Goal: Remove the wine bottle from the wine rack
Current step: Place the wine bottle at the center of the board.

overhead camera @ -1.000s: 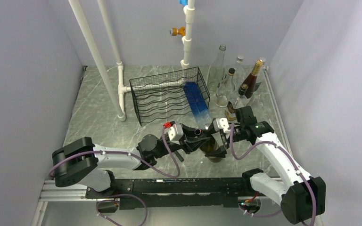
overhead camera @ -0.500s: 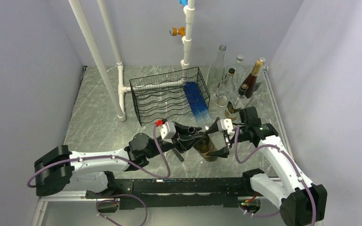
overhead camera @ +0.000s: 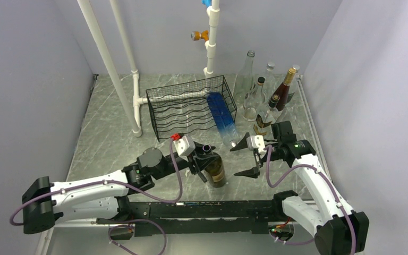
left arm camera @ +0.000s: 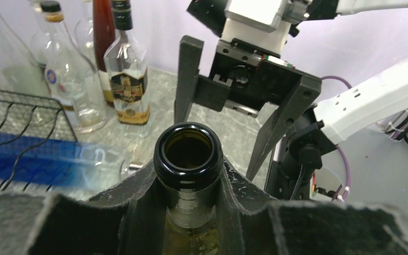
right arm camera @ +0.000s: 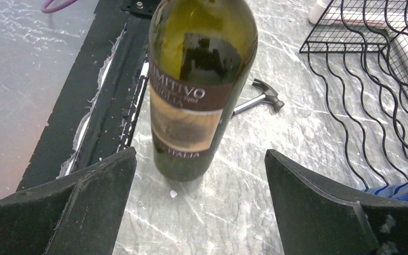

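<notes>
My left gripper swings outward and to the left in the top view next and releases the bottle there, because the marble beside the white pipes is bare.
A dark green wine bottle (overhead camera: 215,169) with a brown label stands upright near the table's front edge, its base at the marble top (right arm camera: 183,164). My left gripper (overhead camera: 206,153) is shut on its neck just under the open mouth (left arm camera: 189,171). My right gripper (overhead camera: 236,161) hangs open a little to the right of the bottle, apart from it, and the bottle (right arm camera: 196,79) shows beyond its spread fingers. The black wire wine rack (overhead camera: 183,109) sits behind, with a blue bottle (overhead camera: 220,114) lying in its right end.
Several upright bottles (overhead camera: 268,95) cluster at the back right. White pipes (overhead camera: 111,69) rise to the left of the rack. A small hammer-shaped piece (right arm camera: 260,98) lies on the marble by the bottle. A black rail (right arm camera: 111,79) runs along the near edge.
The left arm has drawn the bottle leftward and nearer and stood it upright. The right gripper, earlier around the bottle's body, has opened wider and now stands apart from it.
</notes>
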